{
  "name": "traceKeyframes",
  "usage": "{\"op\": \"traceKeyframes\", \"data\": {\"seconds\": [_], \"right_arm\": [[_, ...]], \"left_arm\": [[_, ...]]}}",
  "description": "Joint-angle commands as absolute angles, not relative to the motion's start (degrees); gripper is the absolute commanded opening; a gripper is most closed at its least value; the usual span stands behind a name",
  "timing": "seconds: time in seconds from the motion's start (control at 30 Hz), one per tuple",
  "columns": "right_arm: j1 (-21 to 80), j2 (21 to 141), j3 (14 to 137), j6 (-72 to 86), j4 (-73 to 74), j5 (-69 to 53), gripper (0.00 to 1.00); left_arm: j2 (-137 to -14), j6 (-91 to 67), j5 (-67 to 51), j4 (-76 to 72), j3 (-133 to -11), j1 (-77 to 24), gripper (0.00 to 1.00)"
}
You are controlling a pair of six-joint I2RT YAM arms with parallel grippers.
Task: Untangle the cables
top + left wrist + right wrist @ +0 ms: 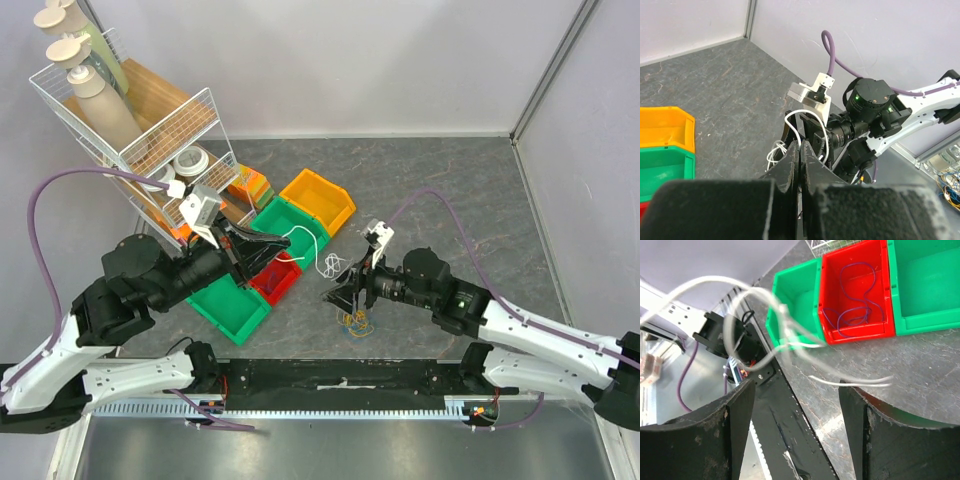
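Next, my right gripper eases slightly toward the hanging knot and closes on the white wire's other end, since that end dangles before its open fingers.
A small tangle of yellow, blue and orange wires lies on the grey table. My right gripper hangs just above it, open and empty. In the right wrist view its fingers stand wide apart, and a blurred white wire crosses in front of them. My left gripper is over the bins, shut on that white wire. The wire runs right to a white knot near the right gripper. In the left wrist view the wire leaves the tip of the closed left gripper.
A row of bins stands at centre left: yellow, green, red holding a purple wire, and green. A wire rack with bottles stands at the far left. Walls close off the back and right.
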State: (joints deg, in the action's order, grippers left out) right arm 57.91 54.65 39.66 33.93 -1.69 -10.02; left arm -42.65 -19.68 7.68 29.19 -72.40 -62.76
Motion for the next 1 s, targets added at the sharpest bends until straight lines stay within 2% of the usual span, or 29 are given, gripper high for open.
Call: {"op": "traceKeyframes", "data": {"seconds": [0.0,0.17,0.53,0.97], "right_arm": [[58.1,50.81,36.3,37.09,-8.09,-7.04,0.75],[58.1,49.48,35.25,39.2,-8.96,-4.3,0.73],[58.18,55.1,34.01,42.36,-17.14,-9.14,0.66],[58.97,54.58,31.91,42.89,-22.32,-12.48,0.63]], "left_arm": [[-42.36,-20.83,8.53,28.92,-74.71,-62.84,0.02],[-42.45,-21.27,7.65,28.92,-75.06,-62.84,0.02],[-41.66,-21.36,7.3,29.0,-75.23,-62.93,0.02],[-41.75,-21.27,7.82,29.0,-75.5,-62.93,0.02]]}}
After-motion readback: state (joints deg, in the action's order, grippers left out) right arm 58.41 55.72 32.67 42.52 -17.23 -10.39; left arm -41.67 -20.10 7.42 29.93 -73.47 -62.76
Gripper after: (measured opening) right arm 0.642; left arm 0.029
